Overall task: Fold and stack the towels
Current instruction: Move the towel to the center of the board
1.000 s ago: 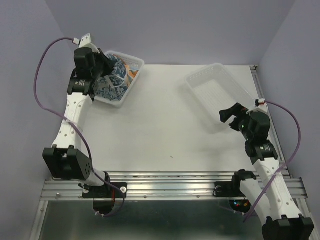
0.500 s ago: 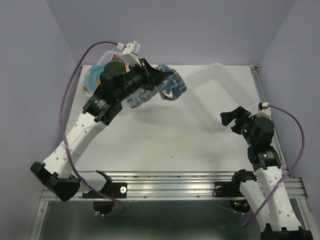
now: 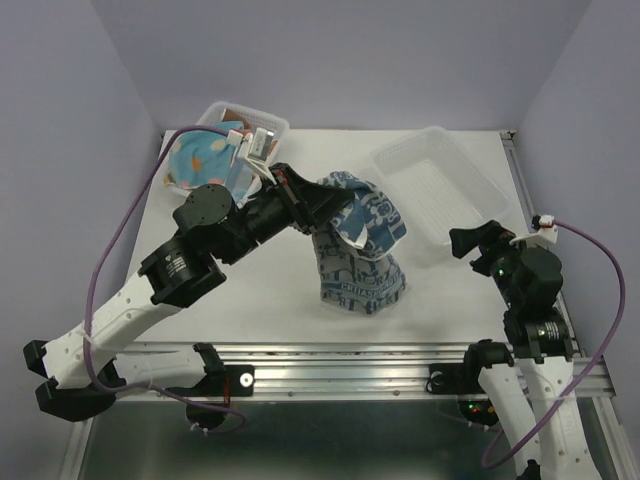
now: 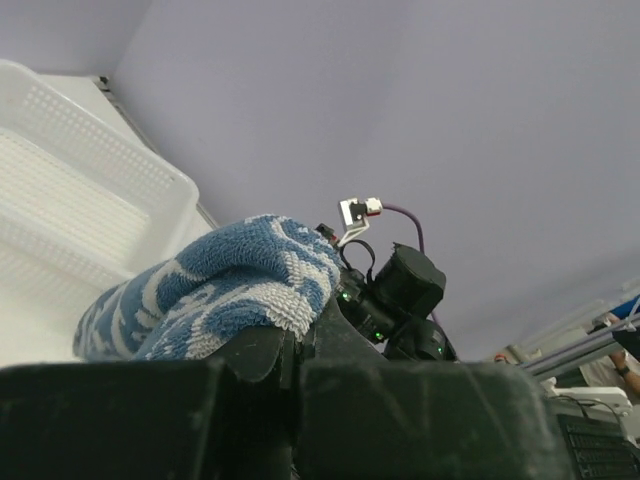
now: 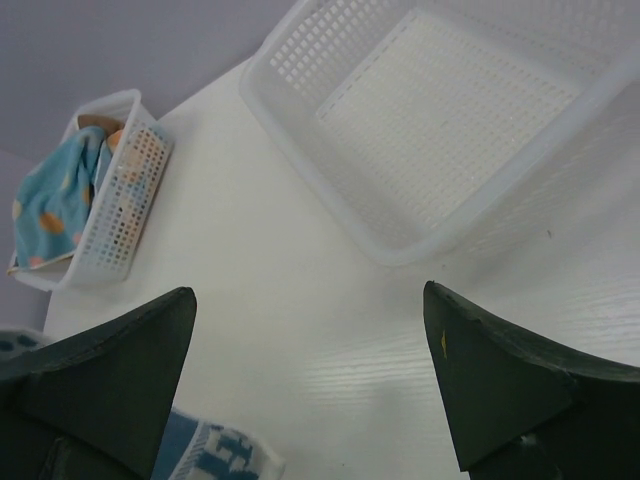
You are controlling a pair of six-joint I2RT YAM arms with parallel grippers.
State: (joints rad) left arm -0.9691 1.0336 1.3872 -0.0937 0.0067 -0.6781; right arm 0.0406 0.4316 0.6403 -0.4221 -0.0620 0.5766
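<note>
I should carry the blue-and-white towel in my left gripper outward from the middle of the table next, then lower it onto the bare table (image 3: 318, 163) between the baskets.
My left gripper (image 3: 322, 206) is shut on the top of a white towel with blue print (image 3: 358, 262). The towel hangs from the fingers and its lower end is in the air over the table's middle. In the left wrist view the towel (image 4: 215, 290) bulges over the closed gripper (image 4: 298, 335). A light blue towel with orange dots (image 3: 198, 160) lies in the clear mesh basket (image 3: 262, 124) at the back left. My right gripper (image 3: 474, 240) hovers open at the right, with nothing between its spread fingers (image 5: 110, 350). The printed towel's corner (image 5: 218, 452) shows below it.
An empty clear mesh basket (image 3: 440, 182) stands at the back right, just beyond my right gripper; it fills the top of the right wrist view (image 5: 450, 110). The table's metal rail (image 3: 340, 360) runs along the near edge. Purple walls enclose the back and sides.
My left arm swung from the back-left basket to the table's middle, carrying the blue-print towel out and lifting it high above the table. The right arm drew back slightly to the right.
</note>
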